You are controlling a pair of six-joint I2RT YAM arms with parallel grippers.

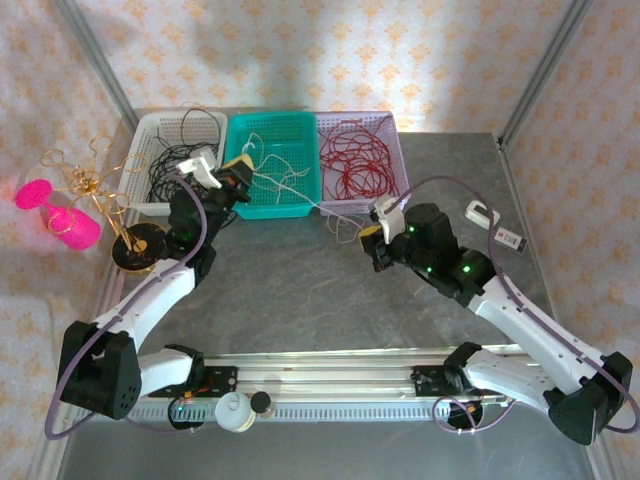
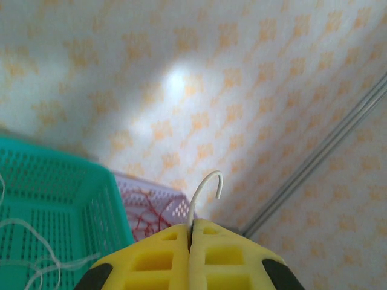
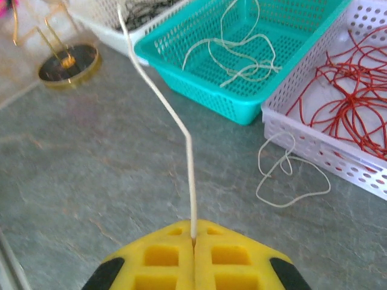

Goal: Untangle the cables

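Note:
The cable eases outward in my right gripper toward the teal basket's near edge (image 1: 300, 211) (image 3: 233, 109) next and is released, since my left gripper holds its other end.
A white cable (image 3: 190, 181) is pinched in my right gripper (image 3: 193, 238), which is shut on it above the table (image 1: 290, 290). The strand runs up and left toward the baskets. My left gripper (image 2: 190, 232) is shut on a white cable (image 2: 195, 204) whose curled end pokes out past the yellow fingers. In the top view the left gripper (image 1: 243, 172) hovers at the teal basket's left rim and the right gripper (image 1: 370, 238) sits in front of the lilac basket. Red cables (image 1: 358, 165), black cables (image 1: 180, 160) and white cables (image 3: 242, 54) lie sorted in baskets.
Three baskets stand in a row at the back: white (image 1: 150, 130), teal (image 1: 300, 208), lilac (image 1: 395, 150). A loose white loop (image 3: 290, 175) lies on the table before the lilac basket. A gold wire stand (image 1: 130, 235) with pink pieces (image 1: 55, 215) is at the left; small white items (image 1: 483, 212) lie at the right.

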